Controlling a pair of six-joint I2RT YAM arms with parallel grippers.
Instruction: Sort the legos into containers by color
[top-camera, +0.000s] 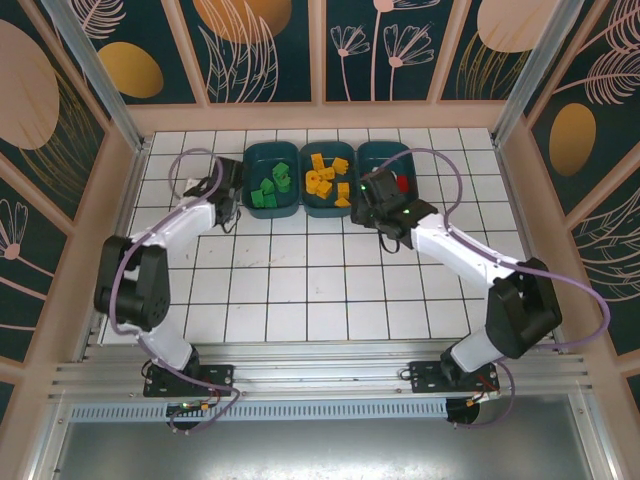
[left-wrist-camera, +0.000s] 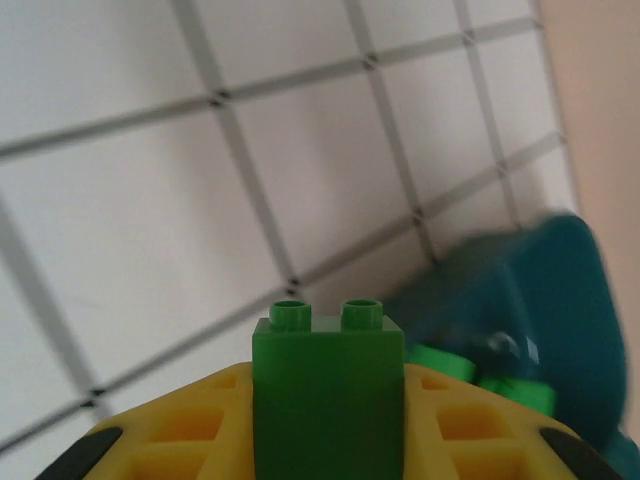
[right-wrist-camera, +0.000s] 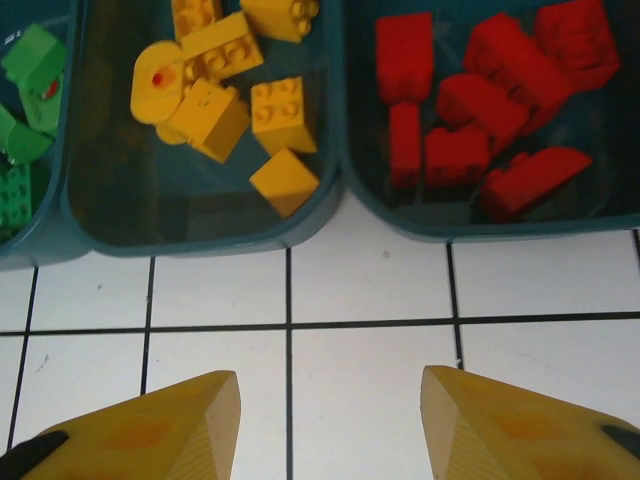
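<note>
The left gripper carries the brick (left-wrist-camera: 328, 390) sideways across the rim of the green bin beside it next, toward the yellow bin. It then releases the brick over the matching green legos.
Three teal bins stand side by side at the back of the tiled table. The left bin (top-camera: 272, 213) holds green legos (top-camera: 268, 190), the middle bin (top-camera: 327, 213) yellow legos (top-camera: 325, 178), and the right bin (top-camera: 385, 148) red legos (top-camera: 402, 183). My left gripper (top-camera: 228, 190) hangs just left of the green bin, shut on a green two-stud brick (left-wrist-camera: 328, 390). That bin (left-wrist-camera: 560, 300) lies to the right in the left wrist view. My right gripper (right-wrist-camera: 330, 400) is open and empty over bare tiles, in front of the yellow bin's rim (right-wrist-camera: 200, 243) and the red bin's rim (right-wrist-camera: 520, 232).
Wooden walls with patterned panels enclose the white tiled table (top-camera: 300, 290) on three sides. Purple cables loop off both arms. The green bin's corner (right-wrist-camera: 30, 258) shows at the left edge of the right wrist view.
</note>
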